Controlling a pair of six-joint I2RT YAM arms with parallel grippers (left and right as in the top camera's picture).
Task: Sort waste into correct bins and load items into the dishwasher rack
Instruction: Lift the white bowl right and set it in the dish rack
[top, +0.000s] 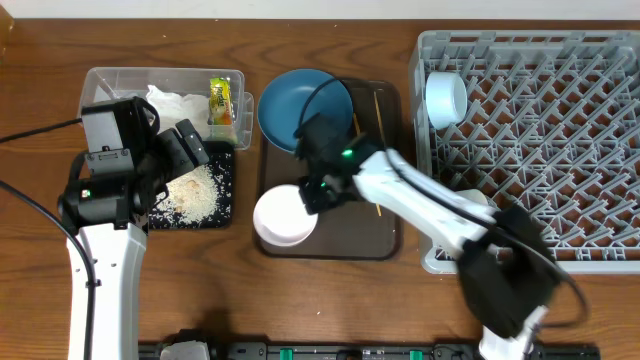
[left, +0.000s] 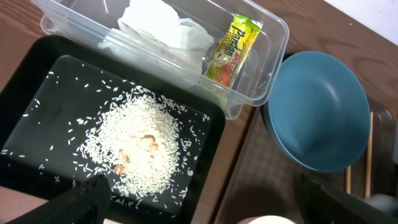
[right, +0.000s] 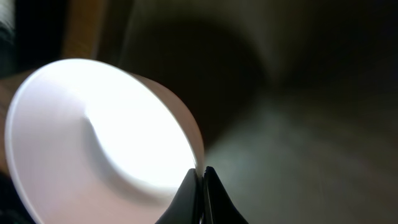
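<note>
My right gripper lifts the white bowl (top: 281, 218) up and outward next, over to the rack's wires (top: 496, 84) beside the pale blue bowl, and frees it there, because they stand empty.
My right gripper (top: 316, 192) (right: 202, 177) is shut on the rim of the white bowl (top: 281, 218) (right: 93, 137), which sits at the front left of the dark brown serving tray (top: 385, 235). The large dark blue bowl (top: 300, 105) (left: 317, 109) is on the tray's back left. Thin wooden chopsticks (top: 378, 112) lie on the tray beside it. My left gripper (top: 185, 150) (left: 211, 208) is open and empty over the black tray (top: 225, 205) (left: 37, 74) with rice crumbs (top: 195, 195) (left: 140, 146). The clear tub (top: 100, 80) (left: 273, 37) holds white tissue (top: 175, 102) (left: 158, 28) and a yellow snack wrapper (top: 221, 103) (left: 233, 50).
The light-grey dishwasher rack (top: 540, 140) fills the right side. A small white cup (top: 445, 98) lies on its side in the rack's back left corner. My right arm stretches from the front right across the rack's front left corner. The white cup is in view.
</note>
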